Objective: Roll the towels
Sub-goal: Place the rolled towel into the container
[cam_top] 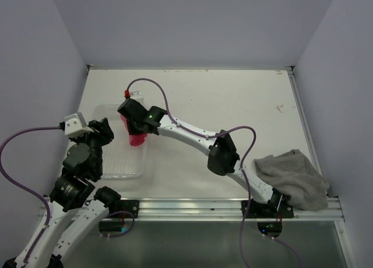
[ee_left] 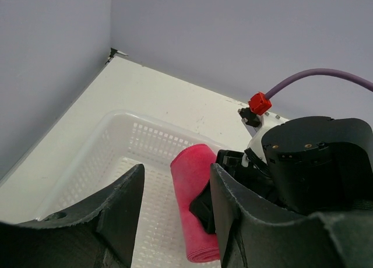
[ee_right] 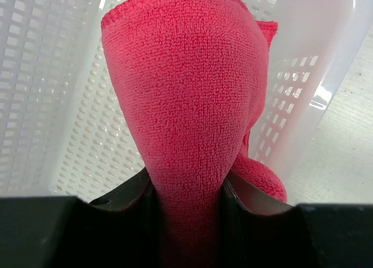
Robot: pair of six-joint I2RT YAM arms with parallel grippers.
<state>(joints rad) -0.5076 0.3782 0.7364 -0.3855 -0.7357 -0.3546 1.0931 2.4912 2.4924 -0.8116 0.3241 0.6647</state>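
Observation:
The rolled pink-red towel is still hanging above the basket's mesh bottom, so my right gripper needs to lower the towel toward that bottom and let it go.
A rolled pink-red towel (cam_top: pixel 137 138) hangs over the right side of the white basket (cam_top: pixel 116 173), with my right gripper (cam_top: pixel 135 130) shut on it. In the right wrist view the towel (ee_right: pixel 186 93) bulges out from between the jaws of the right gripper (ee_right: pixel 186 204), with the basket's mesh floor (ee_right: pixel 46 76) behind it. My left gripper (cam_top: pixel 105 131) stands open at the basket's left side, apart from the roll. The left wrist view shows the pink towel (ee_left: pixel 195 192) beyond the empty gap of the left gripper (ee_left: pixel 175 189). The grey towel (cam_top: pixel 294 177) lies crumpled at the table's near right.
The right arm (cam_top: pixel 221 154) stretches diagonally across the table from its base at the near right. Its purple cable (cam_top: pixel 169 105) loops above it. Walls close the table on three sides. A metal rail (cam_top: pixel 192 207) runs along the near edge.

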